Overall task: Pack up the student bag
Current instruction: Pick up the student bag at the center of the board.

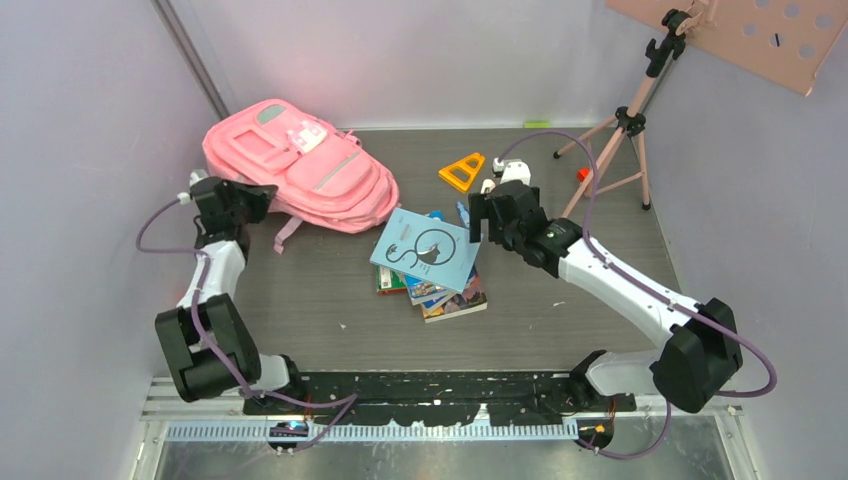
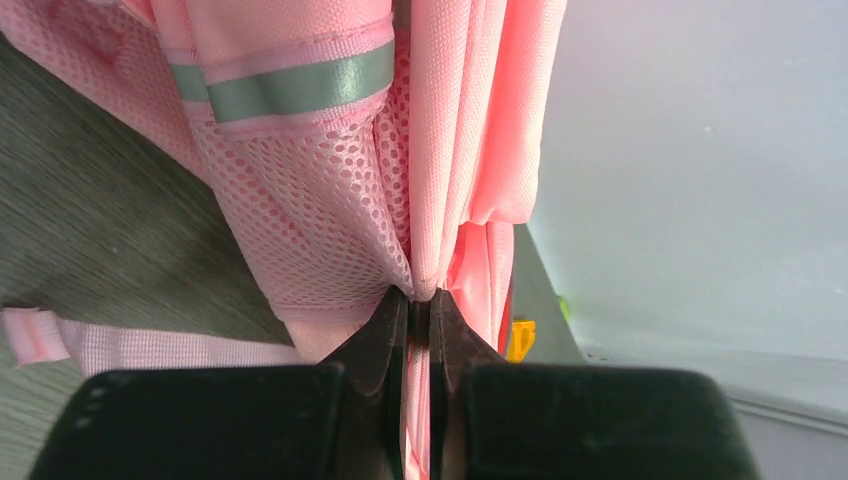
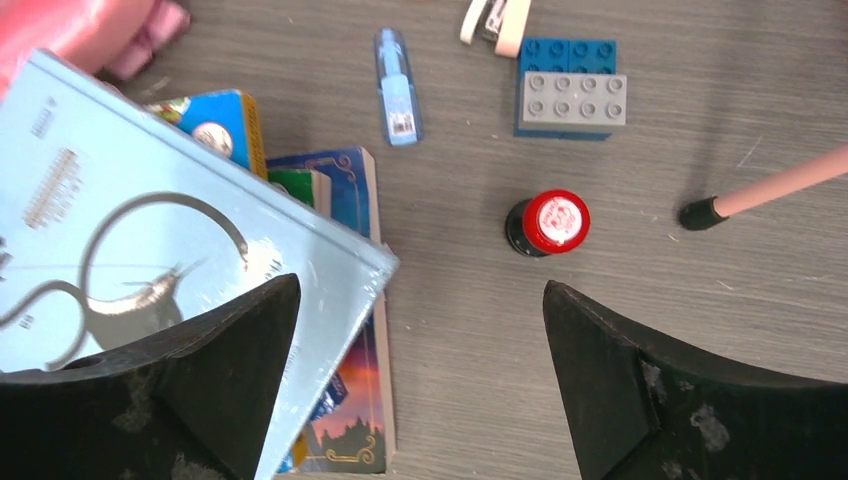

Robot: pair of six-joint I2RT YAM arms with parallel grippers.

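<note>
Next, my right gripper will go left in the top view and down onto the bag's opposite edge point(image 1: 386, 180), since only one side of the bag point(image 1: 300, 165) is held.
The student bag point(image 1: 300, 165), a soft pink backpack, lies at the back left of the table. My left gripper point(image 1: 262, 195) sits at its near left edge. In the left wrist view the bag point(image 2: 330, 180) shows a mesh side pocket, and my left gripper point(image 2: 420, 300) is shut on a fold of its pink fabric. My right gripper point(image 1: 478, 218) hovers open over the right corner of a light blue book point(image 3: 150, 220) that tops a stack of books point(image 1: 430, 260). Nothing is between the fingers of my right gripper point(image 3: 420, 310).
A loose pink strap point(image 1: 285, 235) trails from the bag toward the table's front. Near the books lie a yellow triangle point(image 1: 462, 172), a red-capped bottle point(image 3: 548, 222), grey and blue toy bricks point(image 3: 570, 95) and a blue pen point(image 3: 398, 85). A tripod point(image 1: 620, 130) stands at the back right.
</note>
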